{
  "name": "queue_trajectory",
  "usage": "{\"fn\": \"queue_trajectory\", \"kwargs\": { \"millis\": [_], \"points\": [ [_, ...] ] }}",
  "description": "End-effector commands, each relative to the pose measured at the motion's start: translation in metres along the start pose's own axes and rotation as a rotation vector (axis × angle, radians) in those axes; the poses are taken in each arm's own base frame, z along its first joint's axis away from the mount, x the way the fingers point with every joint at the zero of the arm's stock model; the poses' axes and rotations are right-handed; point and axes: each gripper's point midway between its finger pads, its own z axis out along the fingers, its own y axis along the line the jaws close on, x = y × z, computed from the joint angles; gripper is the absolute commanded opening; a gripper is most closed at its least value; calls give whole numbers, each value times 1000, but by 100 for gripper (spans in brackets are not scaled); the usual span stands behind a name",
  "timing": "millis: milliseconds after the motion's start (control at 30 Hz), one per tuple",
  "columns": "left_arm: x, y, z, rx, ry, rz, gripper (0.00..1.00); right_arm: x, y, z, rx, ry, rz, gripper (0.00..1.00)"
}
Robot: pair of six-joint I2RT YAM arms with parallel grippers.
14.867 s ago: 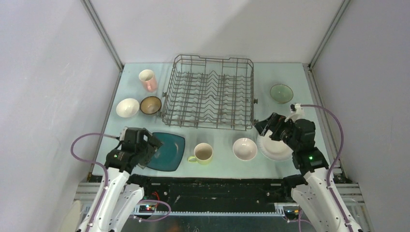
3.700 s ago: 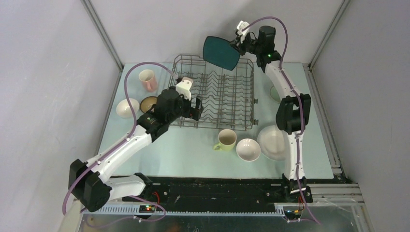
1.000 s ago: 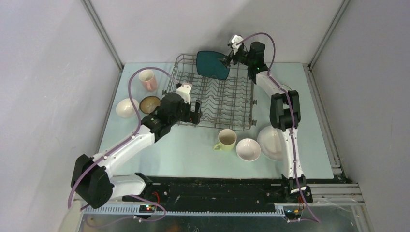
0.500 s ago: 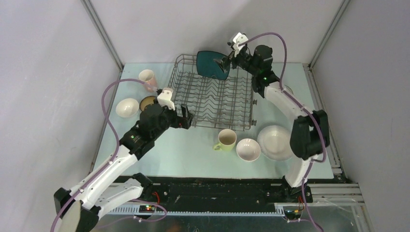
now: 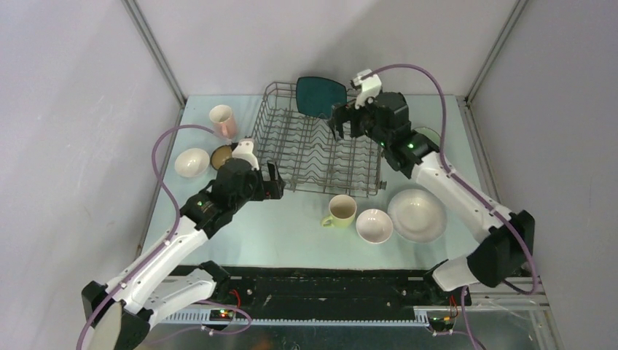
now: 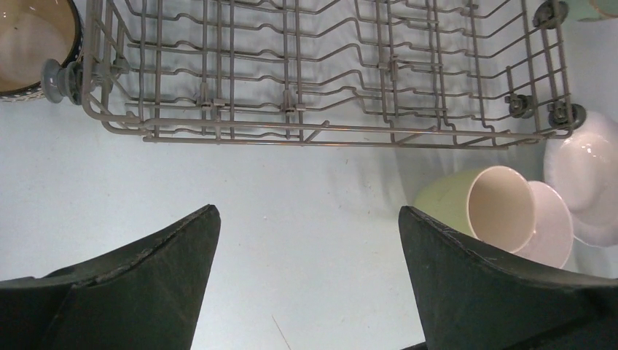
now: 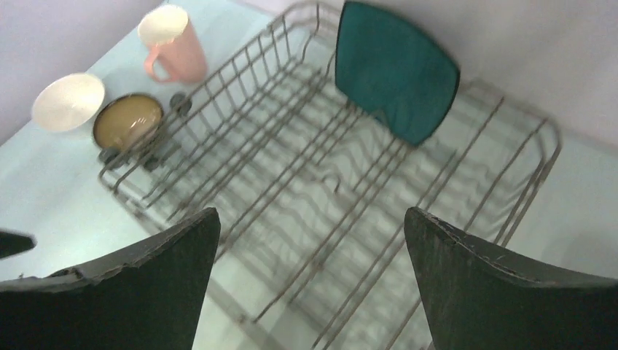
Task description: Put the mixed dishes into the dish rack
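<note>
Next I need to bring my right gripper back and down onto the mug's rim by the white bowl (image 5: 355,206), since the mug stands below and back from it, still outside the rack (image 5: 321,146).
The grey-brown wire dish rack (image 5: 321,146) stands mid-table. The teal square plate (image 5: 321,96) stands on edge at its far end, also in the right wrist view (image 7: 393,69). My right gripper (image 5: 347,125) (image 7: 312,213) is open and empty above the rack, just near-right of the plate and apart from it. My left gripper (image 5: 273,184) (image 6: 307,211) is open and empty over bare table at the rack's near-left corner. The yellow-green mug (image 5: 339,210) (image 6: 481,208), a white bowl (image 5: 371,224) and the white round plate (image 5: 417,214) sit in front of the rack.
The pink cup (image 5: 223,120), another white bowl (image 5: 192,162) and the dark brown bowl (image 5: 221,154) sit left of the rack, the brown bowl partly behind my left arm. The pale green bowl (image 5: 434,135) is mostly hidden behind my right arm. Enclosure walls ring the table.
My right gripper has let go of the teal plate, which now stands in the rack's far end, and has drawn back up and toward the near side. My left arm has pulled back slightly.
</note>
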Motion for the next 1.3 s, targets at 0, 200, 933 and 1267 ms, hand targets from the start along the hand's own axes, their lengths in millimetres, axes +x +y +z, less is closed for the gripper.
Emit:
{"fn": "queue_trajectory", "kwargs": {
  "millis": [0, 200, 933, 1267],
  "points": [
    [-2, -8, -6, 61, -35, -39, 100, 22, 21, -52, -15, 84, 225, 100],
    [28, -21, 8, 122, 56, -31, 100, 77, 37, -98, 41, 165, 209, 100],
    [113, -148, 28, 433, 234, 68, 91, 149, 30, -155, 33, 291, 284, 100],
    [133, -147, 54, 399, 258, 138, 85, 174, 30, -162, 15, 341, 329, 100]
  ]
}}
